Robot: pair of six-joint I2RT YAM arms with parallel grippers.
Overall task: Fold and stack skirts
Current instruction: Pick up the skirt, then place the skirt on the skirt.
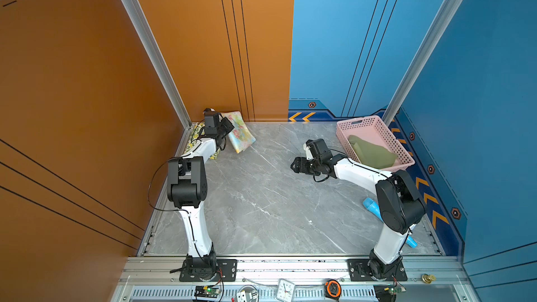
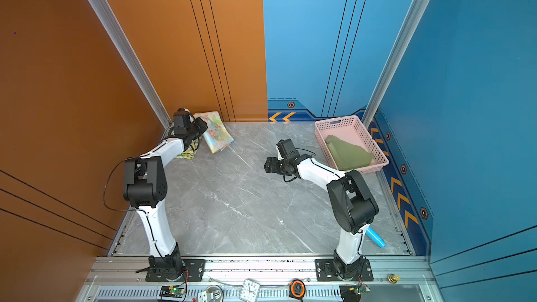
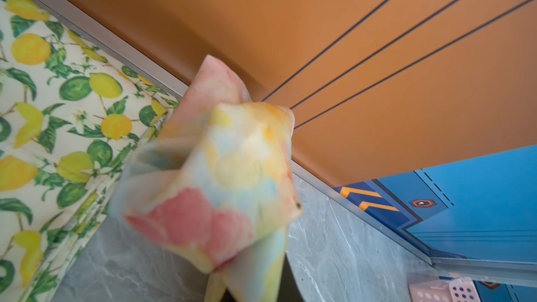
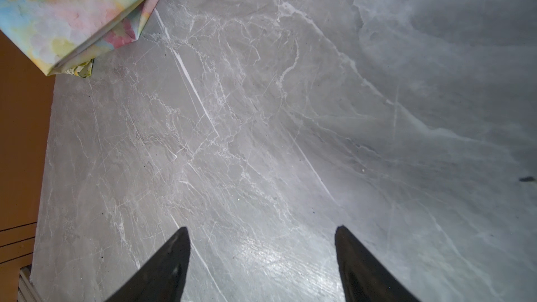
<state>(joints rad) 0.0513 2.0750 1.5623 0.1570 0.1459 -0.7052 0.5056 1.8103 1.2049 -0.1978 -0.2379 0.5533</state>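
My left gripper should turn next, move toward the orange side, go down and let go of the pastel skirt (image 1: pixel 240 135) onto the lemon-print skirt, because its cloth hangs past the lemon-print skirt's right edge.
At the back left corner my left gripper (image 1: pixel 224 129) is shut on an edge of the folded pastel flowered skirt (image 1: pixel 240 135) (image 2: pixel 217 135). The cloth bunches up close in the left wrist view (image 3: pixel 220 169) and hides the fingers. The lemon-print skirt (image 1: pixel 192 138) (image 3: pixel 58 97) lies flat against the wall under that arm. The pastel skirt's far corner rests on the table (image 4: pixel 66 15). The olive green skirt (image 1: pixel 373 152) (image 2: pixel 348 152) lies in the pink basket (image 1: pixel 389 137). My right gripper (image 1: pixel 295 165) (image 4: pixel 261 229) hangs open over bare marble mid-table, holding nothing.
The pink basket (image 2: pixel 366 137) stands at the back right corner. A blue tube (image 1: pixel 372 206) (image 2: pixel 376 238) lies by the right arm's base. A clock (image 1: pixel 285 290) and a tape measure (image 1: pixel 332 287) sit on the front rail. Orange and blue walls close in the table.
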